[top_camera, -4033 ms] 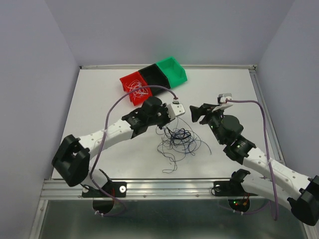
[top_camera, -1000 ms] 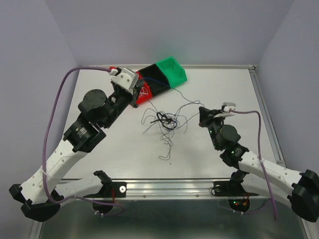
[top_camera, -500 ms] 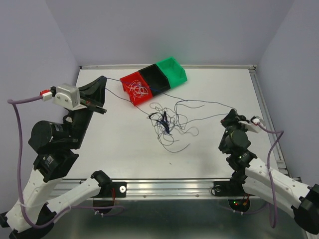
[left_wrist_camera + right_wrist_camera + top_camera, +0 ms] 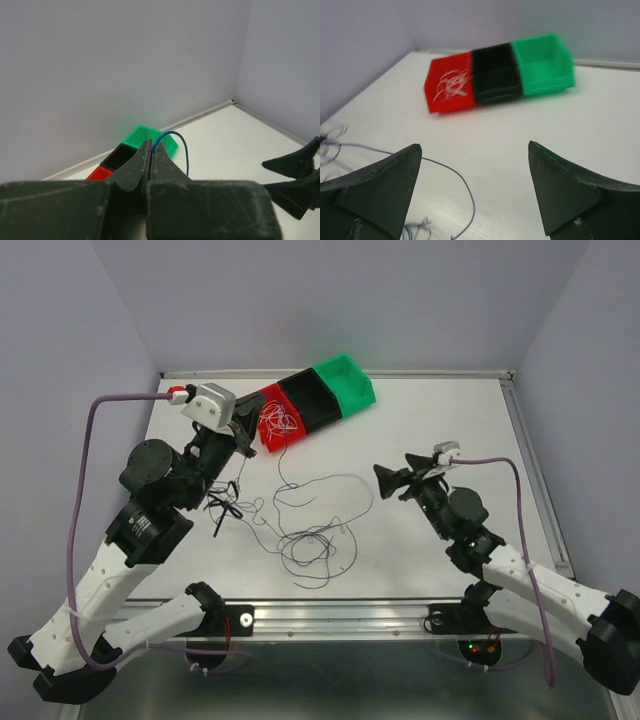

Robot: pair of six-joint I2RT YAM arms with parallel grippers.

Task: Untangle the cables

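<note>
The cables bunch by the dark knot, so the robot's right gripper should next go left in the top view and turn its open fingers onto the blue cable (image 4: 465,187) there.
My left gripper (image 4: 248,436) is shut on a thin dark blue cable (image 4: 176,136), held raised beside the red bin (image 4: 262,436). In the left wrist view the jaws (image 4: 151,146) are pressed together with the cable arching out of the tips. The loose cables (image 4: 310,538) lie in open loops on the table, with a small dark knot (image 4: 222,508) to their left. My right gripper (image 4: 384,483) is open and empty, right of the loops. In the right wrist view (image 4: 475,152) a blue strand (image 4: 465,187) curves below the spread jaws.
A row of bins stands at the back: the red one holds white cables (image 4: 449,86), then a black bin (image 4: 310,400) and a green bin (image 4: 346,380). A raised rail (image 4: 525,460) runs along the table's right edge.
My right gripper has let go of the stretched cable, opened and moved left. My left arm has swung from the far left toward the red bin, and the cables now lie slack, further left.
</note>
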